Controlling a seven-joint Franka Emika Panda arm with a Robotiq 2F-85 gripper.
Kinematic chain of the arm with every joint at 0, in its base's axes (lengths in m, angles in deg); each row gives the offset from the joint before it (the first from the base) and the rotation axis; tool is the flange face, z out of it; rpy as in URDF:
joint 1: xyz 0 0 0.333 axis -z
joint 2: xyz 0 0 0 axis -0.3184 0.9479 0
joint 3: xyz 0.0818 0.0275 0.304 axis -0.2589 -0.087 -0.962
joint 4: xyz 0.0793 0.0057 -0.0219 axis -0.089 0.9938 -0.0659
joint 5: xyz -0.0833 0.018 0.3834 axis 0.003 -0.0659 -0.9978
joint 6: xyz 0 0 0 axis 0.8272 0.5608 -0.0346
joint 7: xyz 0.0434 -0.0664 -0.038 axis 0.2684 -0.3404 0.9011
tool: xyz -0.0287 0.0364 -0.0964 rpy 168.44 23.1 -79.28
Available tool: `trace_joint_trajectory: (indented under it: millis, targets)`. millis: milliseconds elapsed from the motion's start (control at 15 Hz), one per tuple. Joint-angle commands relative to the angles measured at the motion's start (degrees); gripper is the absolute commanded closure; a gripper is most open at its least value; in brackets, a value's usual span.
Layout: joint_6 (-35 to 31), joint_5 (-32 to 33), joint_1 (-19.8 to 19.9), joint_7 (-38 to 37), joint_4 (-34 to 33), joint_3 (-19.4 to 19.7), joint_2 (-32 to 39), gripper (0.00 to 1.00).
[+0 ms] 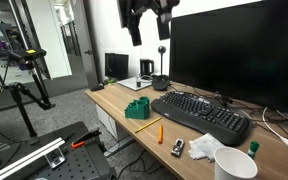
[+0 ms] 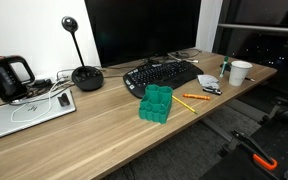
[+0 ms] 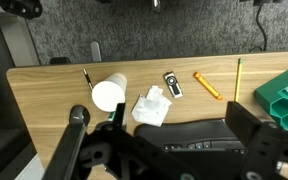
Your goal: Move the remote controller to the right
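Observation:
My gripper needs to move down and outward, still open, with its fingers on both sides of the fob's narrow body [image 3: 173, 84], because the remote controller lies flat far below, between tissue [image 3: 152, 106] and orange marker.
The remote controller [image 3: 172, 84] is a small black and white fob lying flat on the wooden desk, between a crumpled tissue [image 3: 152, 106] and an orange marker [image 3: 207, 85]. It also shows in both exterior views [image 1: 177, 149] [image 2: 211, 90], near the desk's front edge. My gripper [image 3: 164, 140] is open and empty. In an exterior view it hangs high above the desk [image 1: 149, 30], over the black keyboard [image 3: 199, 135] and well apart from the remote.
A white cup [image 3: 108, 94] stands beside the tissue. A pencil [image 3: 238, 78] and a green plastic holder [image 3: 284, 95] lie past the orange marker. A large monitor [image 1: 234, 50], a kettle [image 2: 6, 75] and a laptop [image 2: 24, 115] stand further along the desk.

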Motion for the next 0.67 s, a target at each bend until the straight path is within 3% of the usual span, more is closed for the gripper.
trace_joint_trajectory:
  millis: [0,333,600]
  targets:
    - [-3.8,-1.1,0.5,-3.6,-7.3,0.8,15.1,0.00]
    - [-12.5,-4.6,-0.2,-9.0,-15.5,1.1,34.9,0.00]
    - [-12.5,-4.4,-1.1,-13.2,-25.7,2.2,48.9,0.00]
